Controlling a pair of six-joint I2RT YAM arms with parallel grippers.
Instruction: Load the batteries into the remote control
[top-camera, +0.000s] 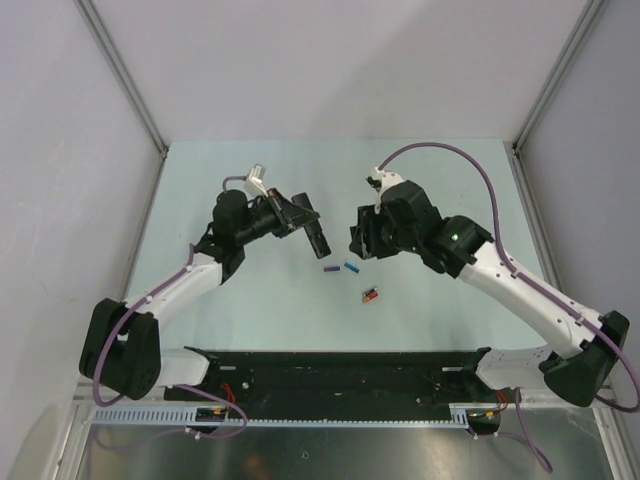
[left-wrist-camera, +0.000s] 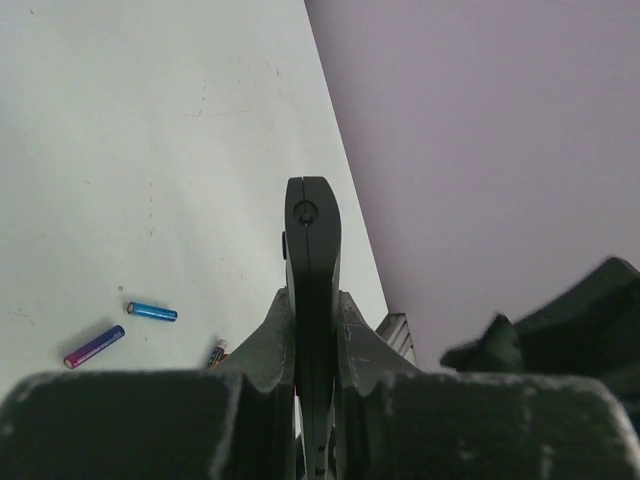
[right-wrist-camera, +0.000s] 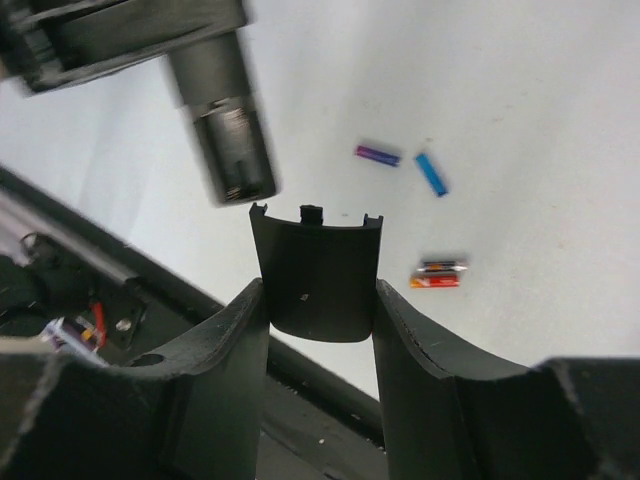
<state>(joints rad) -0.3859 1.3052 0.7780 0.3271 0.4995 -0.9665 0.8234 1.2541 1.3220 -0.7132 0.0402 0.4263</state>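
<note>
My right gripper lowers toward the right in the top view next and releases the battery cover on the table (top-camera: 401, 264) (right-wrist-camera: 567, 194) beside the blue battery, since batteries are still outside the remote.
My left gripper (top-camera: 303, 217) is shut on the black remote control (top-camera: 318, 238), held above the table; the left wrist view shows the remote (left-wrist-camera: 312, 240) edge-on between the fingers (left-wrist-camera: 262, 335). My right gripper (top-camera: 358, 241) is shut on a curved black battery cover (right-wrist-camera: 318, 265), just right of the remote's end (right-wrist-camera: 232, 140). The batteries lie on the table below: a purple one (top-camera: 331, 268), a blue one (top-camera: 351, 267) and a red-orange one (top-camera: 370, 295). In the right wrist view the red-orange battery (right-wrist-camera: 433, 282) has a darker one against it.
The pale green table (top-camera: 250, 310) ends at grey walls behind and on both sides. A black base rail (top-camera: 330, 372) with wiring runs along the near edge. The right wrist view shows that rail (right-wrist-camera: 300, 400) off to the lower left.
</note>
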